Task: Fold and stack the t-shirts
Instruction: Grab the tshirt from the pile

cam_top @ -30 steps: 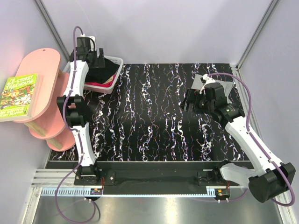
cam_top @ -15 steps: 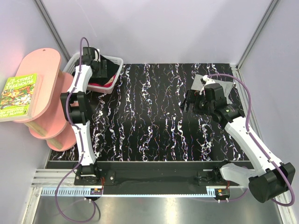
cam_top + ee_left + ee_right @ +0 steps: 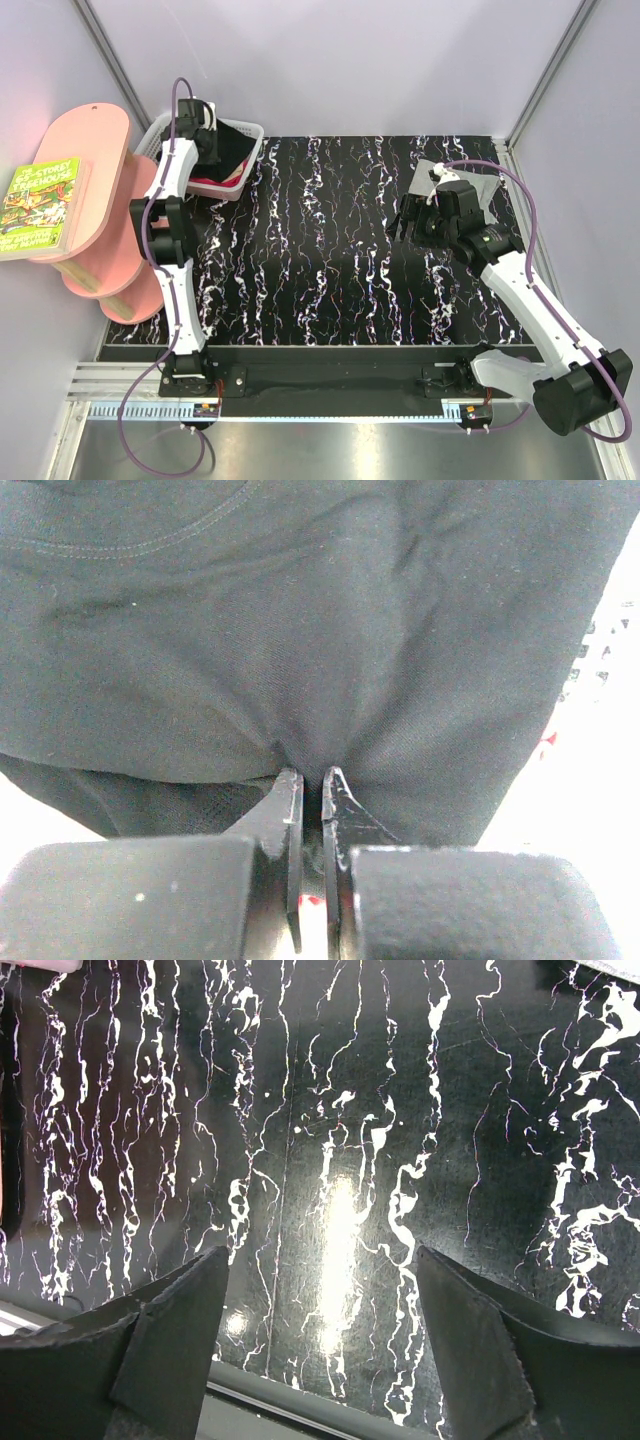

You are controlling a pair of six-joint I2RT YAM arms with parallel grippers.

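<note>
My left gripper should lift the black t-shirt from the basket next, then swing over the table's empty middle (image 3: 312, 240).
The black t-shirt (image 3: 300, 630) fills the left wrist view, and my left gripper (image 3: 310, 777) is shut on a pinched fold of it. From above, that gripper (image 3: 205, 142) reaches down into the white basket (image 3: 252, 134) at the back left, where the black t-shirt (image 3: 230, 150) lies over a pink and red one (image 3: 215, 185). A light grey t-shirt (image 3: 487, 188) lies flat at the back right of the table. My right gripper (image 3: 405, 225) hovers just left of it, open and empty. In its wrist view the right gripper (image 3: 320, 1260) has only bare table between its fingers.
The black marbled table (image 3: 320, 270) spreads between the arms. A pink shelf unit (image 3: 95, 180) stands at the left edge with a green book (image 3: 40, 205) on top. The basket's white wall (image 3: 605, 680) is close on the left gripper's right side.
My left gripper has dropped into the basket and closed on the black t-shirt. The right gripper has narrowed slightly and barely moved.
</note>
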